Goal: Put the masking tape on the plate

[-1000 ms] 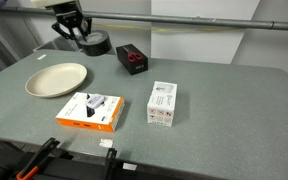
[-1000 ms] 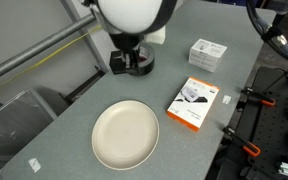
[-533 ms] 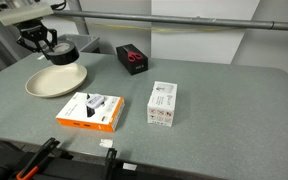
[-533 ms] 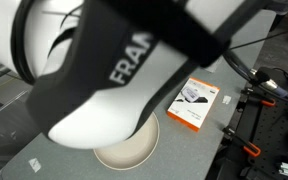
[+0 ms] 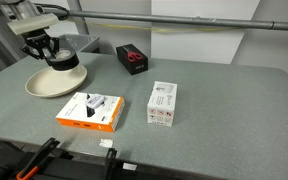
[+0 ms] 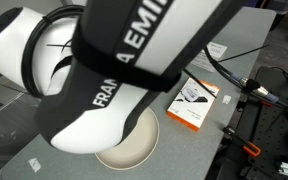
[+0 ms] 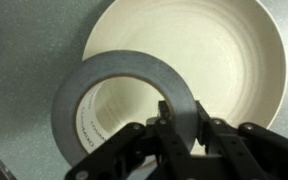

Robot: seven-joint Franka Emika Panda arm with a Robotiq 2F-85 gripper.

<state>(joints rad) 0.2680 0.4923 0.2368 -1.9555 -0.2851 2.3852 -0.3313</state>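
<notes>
The plate's middle (image 5: 56, 81) (image 7: 186, 58) is below my gripper and toward the right in the wrist view, so I will next go down that way to release the overhanging tape inside the plate's rim.
My gripper (image 5: 50, 52) is shut on the masking tape (image 5: 64, 59), a grey roll, and holds it just above the cream plate (image 5: 44, 86) at the table's far left. In the wrist view the fingers (image 7: 181, 128) pinch the near wall of the tape (image 7: 114, 75), and the roll hangs over the left rim of the plate (image 7: 234, 60). In an exterior view the robot arm fills most of the picture and only a strip of the plate (image 6: 134, 152) shows; the tape is hidden there.
A black box with red scissors (image 5: 133, 59) lies at the back. An orange-and-white box (image 5: 90, 110) and a small white box (image 5: 163, 103) lie in the middle; both also show in an exterior view. Clamps line the front edge (image 5: 44, 160).
My gripper has carried the tape from beside the black box to the left, and it has now come down lower over the plate.
</notes>
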